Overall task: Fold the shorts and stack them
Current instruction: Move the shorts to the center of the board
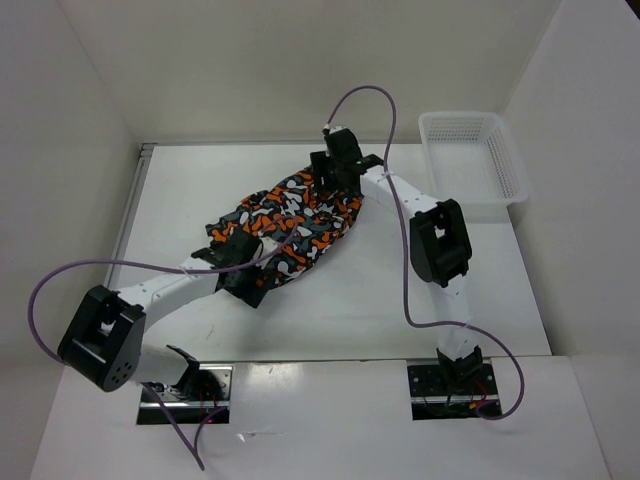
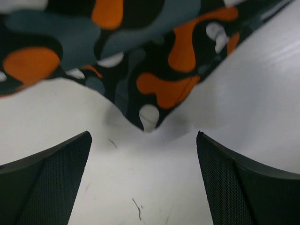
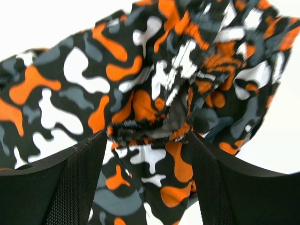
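My left gripper moves over the shorts' pointed corner (image 1: pixel 260 275) (image 2: pixel 149 121) next and closes, as that corner lies just beyond the open fingers.
The shorts (image 1: pixel 290 222), printed in orange, white, grey and black blotches, lie crumpled in the middle of the white table (image 1: pixel 400 300). My left gripper (image 1: pixel 258 266) is open at their near-left edge. In the left wrist view a pointed corner of the shorts (image 2: pixel 150 119) hangs just ahead of the open gripper (image 2: pixel 144 140), with bare table between the fingers. My right gripper (image 1: pixel 331 188) is at the far edge of the shorts. In the right wrist view it (image 3: pixel 148 136) is open, its jaws straddling a bunched hem of the shorts (image 3: pixel 154 126).
A white mesh basket (image 1: pixel 505 165) stands at the far right corner of the table. White walls close in the table on the left, back and right. Purple cables loop over both arms.
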`<state>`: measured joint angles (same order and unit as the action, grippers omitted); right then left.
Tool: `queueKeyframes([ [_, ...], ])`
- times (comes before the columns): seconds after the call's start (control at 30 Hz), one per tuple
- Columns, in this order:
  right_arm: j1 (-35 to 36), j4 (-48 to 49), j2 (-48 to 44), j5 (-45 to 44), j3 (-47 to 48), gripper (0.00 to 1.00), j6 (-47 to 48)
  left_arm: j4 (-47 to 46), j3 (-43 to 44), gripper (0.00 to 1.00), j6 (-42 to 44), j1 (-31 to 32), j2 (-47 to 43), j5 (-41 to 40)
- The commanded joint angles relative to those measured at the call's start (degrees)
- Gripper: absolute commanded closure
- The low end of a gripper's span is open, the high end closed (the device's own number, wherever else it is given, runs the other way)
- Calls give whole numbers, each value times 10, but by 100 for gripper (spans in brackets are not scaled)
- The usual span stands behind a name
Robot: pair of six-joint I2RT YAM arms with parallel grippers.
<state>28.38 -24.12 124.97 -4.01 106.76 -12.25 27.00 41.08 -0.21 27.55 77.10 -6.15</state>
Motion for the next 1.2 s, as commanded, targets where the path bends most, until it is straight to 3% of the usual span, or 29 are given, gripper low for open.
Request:
queueKeyframes([
  [0.0, 20, 26, 16, -105, 48, 25, -11, -112, -3, 1, 2, 17, 23, -76],
  [0.23, 20, 32, 27, -110, 75, 25, 26, -129, -18, 1, 2, 34, 43, -76],
  [0.27, 26, 32, 27, -110, 75, 25, 31, -129, -18, 11, 2, 34, 49, -76],
  [0.37, 33, 32, 27, -110, 68, 25, 46, -115, -12, 29, 2, 34, 61, -45],
  [0.47, 38, 32, 27, -101, 63, 25, 54, -94, -12, 57, 2, 34, 61, -26],
  [0.5, 44, 32, 27, -84, 57, 25, 61, -87, -12, 72, 2, 34, 61, -20],
  [0.67, 59, 27, 27, -59, 50, 28, 79, -69, -12, 100, 2, 34, 56, -15],
  [1.03, 64, 33, 38, -126, -1, 35, 47, -63, -12, 100, 2, 34, 34, -20],
  [1.17, 64, 50, 48, -171, -20, 42, 42, -63, -7, 100, 2, 34, 34, -20],
])
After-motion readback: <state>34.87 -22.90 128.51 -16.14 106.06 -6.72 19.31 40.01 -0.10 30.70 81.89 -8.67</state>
